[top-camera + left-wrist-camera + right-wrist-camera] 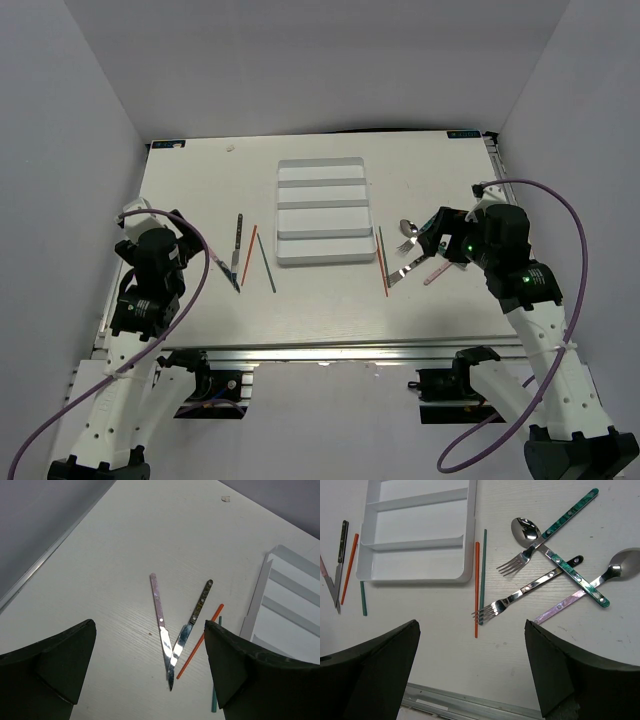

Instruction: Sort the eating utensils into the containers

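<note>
I should move my right gripper outward and down and turn it to straddle the green-handled fork's handle (570,513), since its far part lies clear of other utensils.
The white tray (322,258) with four long containers lies mid-table, and nothing shows inside it. Left of it lie a pink-handled knife (159,615) and a dark-handled knife (194,619), blade tips crossed, beside an orange chopstick (200,641) and a teal chopstick (215,702). My left gripper (150,665) hovers open left of the knives, empty. Right of the tray (420,575) lie an orange chopstick (476,587), a teal chopstick (483,575), a green-handled fork (555,522), a green-handled spoon (565,566), a dark-handled fork (530,587) and a pink-handled spoon (590,587). My right gripper (470,665) hangs open and empty above them.
The table's near metal rail (470,702) runs just below the right gripper. White enclosure walls stand close on the left (30,525), right and back. A small white scrap (226,499) lies near the far left edge.
</note>
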You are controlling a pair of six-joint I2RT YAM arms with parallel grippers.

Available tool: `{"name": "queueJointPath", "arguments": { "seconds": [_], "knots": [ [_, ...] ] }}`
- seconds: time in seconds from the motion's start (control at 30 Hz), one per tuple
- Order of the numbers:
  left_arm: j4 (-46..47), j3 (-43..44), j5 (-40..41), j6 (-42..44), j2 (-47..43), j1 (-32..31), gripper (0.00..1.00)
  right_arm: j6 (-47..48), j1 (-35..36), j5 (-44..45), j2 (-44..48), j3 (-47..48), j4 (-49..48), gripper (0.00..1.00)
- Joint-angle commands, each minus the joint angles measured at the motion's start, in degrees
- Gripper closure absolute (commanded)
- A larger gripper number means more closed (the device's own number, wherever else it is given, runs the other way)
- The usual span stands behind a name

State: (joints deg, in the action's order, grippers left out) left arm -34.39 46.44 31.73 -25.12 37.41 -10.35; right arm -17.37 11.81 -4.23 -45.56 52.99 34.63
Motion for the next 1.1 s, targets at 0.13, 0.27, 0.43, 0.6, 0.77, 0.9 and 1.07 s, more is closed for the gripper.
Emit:
{"name": "queueJointPath", "arguments": {
  "seconds": [0.13, 0.27, 0.43, 0.6, 0.77, 0.9, 1.07],
  "knots": [
    [0.1, -0.3, 1.0, -0.5, -0.2, -0.4, 0.02, -1.1, 0.1, 1.2, -1.7, -0.4, -2.3, 0.11],
    [0.2, -0.6, 0.8, -0.6, -0.1, -0.7, 0.02, -1.1, 0.1, 0.9, -6.0, -0.3, -3.3, 0.11],
    [0.2, -0.7, 0.3, -0.9, 0.3, -0.9, 0.02, 4.3, 0.2, 3.1, -17.7, 1.5, -7.0, 0.11],
    [-0.2, -0.6, 1.1, -1.7, 0.3, -1.8, 0.02, 16.4, 0.2, 18.7, -32.2, 4.2, -11.4, 0.11],
    [-0.4, -0.7, 1.7, -1.9, 0.6, -3.4, 0.02, 24.8, -0.1, 10.0, -43.9, 11.5, -7.9, 0.27],
    [-0.5, -0.7, 1.7, -1.9, 1.3, -3.9, 0.02, 27.4, -0.8, 8.7, -50.8, 15.2, -5.3, 0.4],
    [-0.4, -0.8, 1.6, -1.9, 1.7, -4.4, 0.02, 29.6, -1.0, 7.0, -50.9, 14.2, -8.1, 0.42]
  ]
}}
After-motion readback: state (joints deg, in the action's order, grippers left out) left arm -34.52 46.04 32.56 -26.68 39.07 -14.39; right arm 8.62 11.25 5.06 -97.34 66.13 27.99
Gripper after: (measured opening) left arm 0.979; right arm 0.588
